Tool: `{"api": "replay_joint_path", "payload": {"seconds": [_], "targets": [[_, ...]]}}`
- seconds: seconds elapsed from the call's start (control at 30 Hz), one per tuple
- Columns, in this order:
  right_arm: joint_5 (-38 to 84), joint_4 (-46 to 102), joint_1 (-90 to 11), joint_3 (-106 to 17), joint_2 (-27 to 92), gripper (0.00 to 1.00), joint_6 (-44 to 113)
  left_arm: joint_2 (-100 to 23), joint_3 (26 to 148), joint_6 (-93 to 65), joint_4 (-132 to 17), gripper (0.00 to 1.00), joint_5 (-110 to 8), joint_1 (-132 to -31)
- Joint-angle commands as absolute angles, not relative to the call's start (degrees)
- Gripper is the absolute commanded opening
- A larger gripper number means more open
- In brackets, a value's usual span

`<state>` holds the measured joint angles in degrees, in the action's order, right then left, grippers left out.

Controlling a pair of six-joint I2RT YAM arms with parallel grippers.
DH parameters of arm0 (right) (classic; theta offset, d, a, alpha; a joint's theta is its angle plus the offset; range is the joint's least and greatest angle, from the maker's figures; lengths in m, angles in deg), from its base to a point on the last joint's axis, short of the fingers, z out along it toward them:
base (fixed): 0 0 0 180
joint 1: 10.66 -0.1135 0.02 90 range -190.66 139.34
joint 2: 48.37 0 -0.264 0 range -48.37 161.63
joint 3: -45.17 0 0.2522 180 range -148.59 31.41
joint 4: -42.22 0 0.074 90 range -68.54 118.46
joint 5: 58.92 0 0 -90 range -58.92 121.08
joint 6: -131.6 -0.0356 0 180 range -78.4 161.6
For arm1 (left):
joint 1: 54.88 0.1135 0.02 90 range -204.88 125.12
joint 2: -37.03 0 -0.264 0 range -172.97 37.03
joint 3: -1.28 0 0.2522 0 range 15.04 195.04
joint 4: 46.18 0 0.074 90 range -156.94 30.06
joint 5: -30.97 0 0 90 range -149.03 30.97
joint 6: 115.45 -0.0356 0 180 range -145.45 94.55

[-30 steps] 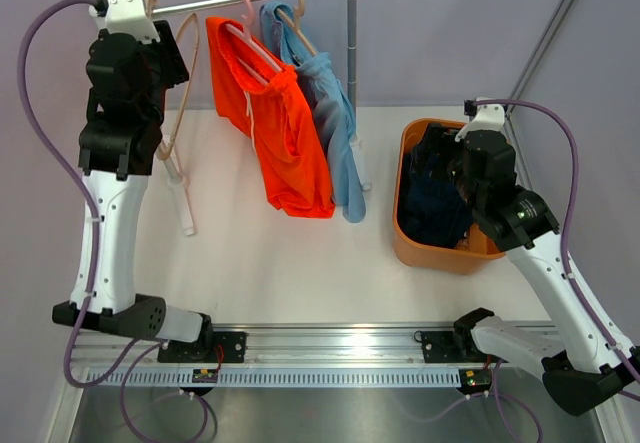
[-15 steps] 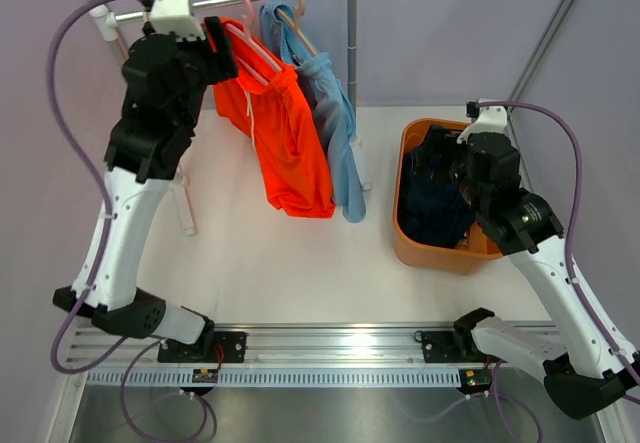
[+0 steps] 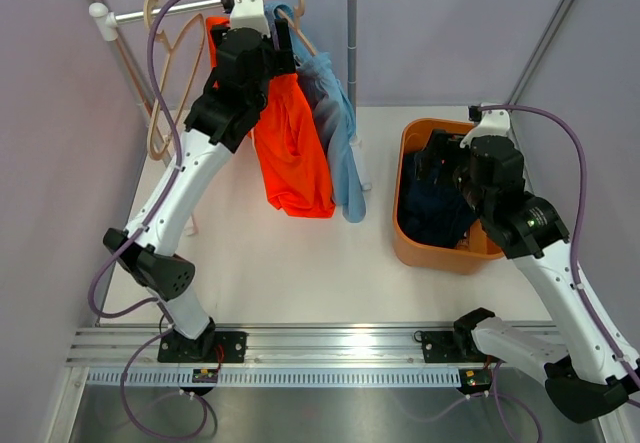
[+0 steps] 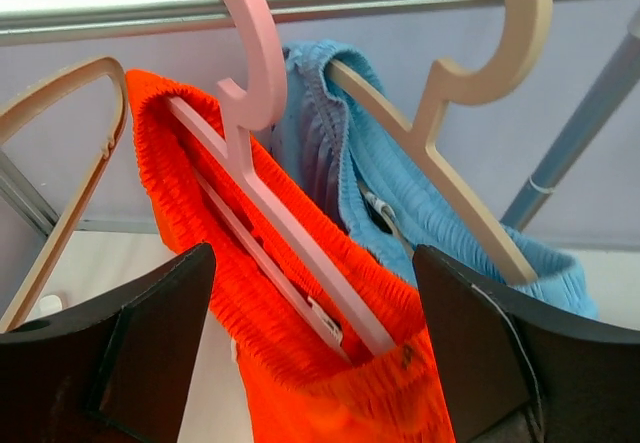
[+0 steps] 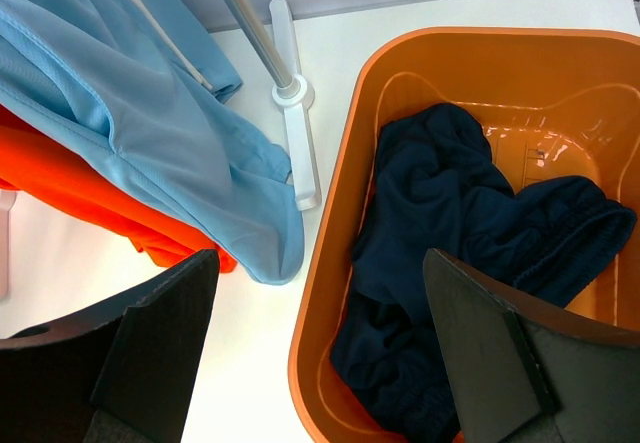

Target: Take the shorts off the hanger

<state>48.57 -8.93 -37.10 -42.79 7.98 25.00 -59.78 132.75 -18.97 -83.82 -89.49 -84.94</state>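
The pink hanger's neck is bare above the orange waistband (image 4: 250, 303). My left gripper needs to move outward and to the left in the top view, onto the hanger's neck.
Orange shorts (image 3: 290, 153) hang on a pink hanger (image 4: 290, 233) from the rail (image 3: 180, 5). Light blue shorts (image 3: 335, 133) hang beside them on a beige hanger (image 4: 450, 163). Dark navy shorts (image 5: 450, 223) lie crumpled in the orange tub (image 5: 480, 38). My left gripper (image 4: 312, 293) is open up at the rail, one finger on each side of the orange waistband (image 4: 250, 303) and the pink hanger's bar, gripping nothing. My right gripper (image 5: 320, 273) hovers open over the tub's left rim, empty.
An empty beige hanger (image 3: 160, 93) hangs at the rail's left end. The rack's upright post (image 3: 352, 53) and white foot (image 5: 290, 113) stand between the hanging shorts and the tub (image 3: 405, 248). Purple walls close in the back and sides.
My left arm swung right along the rail, away from the empty hanger to the orange shorts, and its jaws widened. The right arm barely moved.
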Motion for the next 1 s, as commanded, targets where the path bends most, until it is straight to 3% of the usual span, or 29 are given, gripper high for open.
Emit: {"api": "replay_joint_path", "payload": {"seconds": [0.0,0.23,0.53,0.77,0.97], "targets": [[50.3,-9.8,-36.9,-45.8,6.7,0.91,26.2,-62.5,136.8,-18.2,-75.1,0.85,-97.3,-84.9],[51.9,-11.4,-36.9,-46.7,5.4,0.91,26.9,-69.5,142.1,-18.8,-74.8,0.85,-100.4,-84.8],[52.2,-11.8,-36.9,-46.0,4.4,0.92,27.4,-71.5,142.0,-16.3,-74.5,0.77,-103.1,-81.8],[52.1,-11.4,-36.9,-46.1,4.8,0.92,27.3,-73.1,144.2,-14.9,-78.5,0.76,-97.8,-78.6],[52.0,-11.4,-36.9,-46.3,5.0,0.92,27.0,-73.7,145.3,-13.1,-81.1,0.66,-92.4,-76.7]]}}
